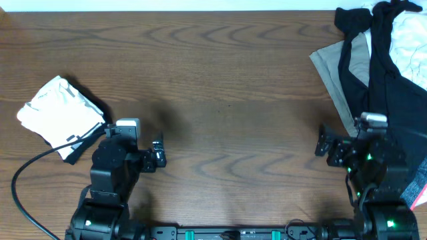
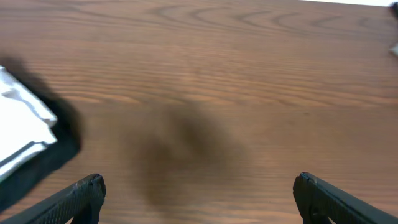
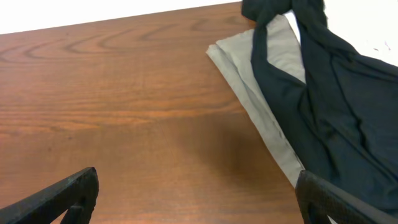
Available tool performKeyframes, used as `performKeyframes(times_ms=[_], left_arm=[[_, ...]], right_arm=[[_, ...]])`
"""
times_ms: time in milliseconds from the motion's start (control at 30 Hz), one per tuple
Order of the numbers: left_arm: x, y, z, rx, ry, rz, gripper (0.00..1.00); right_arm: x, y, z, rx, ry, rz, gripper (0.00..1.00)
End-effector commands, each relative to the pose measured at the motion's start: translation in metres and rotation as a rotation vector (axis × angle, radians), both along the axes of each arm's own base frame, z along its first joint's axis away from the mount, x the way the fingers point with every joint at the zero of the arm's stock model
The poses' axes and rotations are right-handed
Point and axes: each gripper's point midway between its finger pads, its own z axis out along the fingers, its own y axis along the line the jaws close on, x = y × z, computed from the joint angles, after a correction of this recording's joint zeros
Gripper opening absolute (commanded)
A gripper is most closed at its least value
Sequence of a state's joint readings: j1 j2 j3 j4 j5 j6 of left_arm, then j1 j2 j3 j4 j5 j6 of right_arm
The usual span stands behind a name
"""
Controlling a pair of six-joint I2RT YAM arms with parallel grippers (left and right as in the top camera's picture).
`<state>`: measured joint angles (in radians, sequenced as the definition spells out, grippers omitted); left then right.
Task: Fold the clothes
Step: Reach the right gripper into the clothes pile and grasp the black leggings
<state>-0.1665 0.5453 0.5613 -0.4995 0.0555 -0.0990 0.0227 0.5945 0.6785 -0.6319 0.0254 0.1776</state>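
Observation:
The right gripper will next go down toward the right in the overhead view onto the black trousers' edge [image 1: 357, 107] [image 3: 303, 140] beside the beige, because mostly table is between its fingers.
The clothes lie in two places. A heap at the far right holds long black trousers [image 1: 380, 60] draped over a khaki-beige piece [image 1: 331, 72] and a white piece [image 1: 410, 33]. A folded white garment [image 1: 57, 113] lies at the left. My left gripper [image 1: 130, 137] hovers just right of that white garment [image 2: 22, 124], open and empty [image 2: 198, 186]. My right gripper [image 1: 368, 133] is over the near end of the black trousers [image 3: 336, 106], open and empty [image 3: 198, 186]. Its right finger is above the black cloth, next to the beige edge [image 3: 261, 106].
The brown wooden table [image 1: 227, 80] stretches between the two arms. A black cable [image 1: 27, 167] loops from the left arm's base toward the white garment. A bit of pink and grey cloth [image 1: 420, 190] shows at the right edge.

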Motion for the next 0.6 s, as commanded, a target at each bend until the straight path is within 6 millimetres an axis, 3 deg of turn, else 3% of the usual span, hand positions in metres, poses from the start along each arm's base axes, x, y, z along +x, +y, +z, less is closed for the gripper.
performKeyframes(times_ms=[0, 33, 100, 267, 367, 433, 567], left_arm=[[-0.003, -0.012, 0.007, -0.078, 0.009, -0.035, 0.98], [-0.004, -0.012, 0.006, -0.087, 0.015, -0.029, 0.98], [-0.005, -0.012, 0.005, -0.103, 0.026, -0.017, 0.98], [-0.006, -0.012, 0.003, -0.102, 0.036, -0.017, 0.98], [-0.007, -0.011, 0.001, -0.1, 0.043, -0.017, 0.98], [-0.007, -0.011, 0.001, -0.101, 0.044, -0.017, 0.98], [-0.007, -0.011, 0.001, -0.1, 0.044, -0.016, 0.98]], right_arm=[[0.006, -0.013, 0.008, -0.068, -0.009, -0.043, 0.99], [0.006, -0.027, 0.006, -0.115, 0.008, -0.101, 0.98], [0.007, -0.055, -0.004, -0.177, 0.065, -0.237, 0.86], [0.012, -0.094, -0.059, -0.146, 0.321, -0.393, 0.85], [0.01, -0.112, -0.095, -0.141, 0.466, -0.444, 0.86], [0.006, -0.125, -0.116, -0.16, 0.554, -0.486, 0.8], [0.002, -0.14, -0.141, -0.179, 0.647, -0.533, 0.76]])
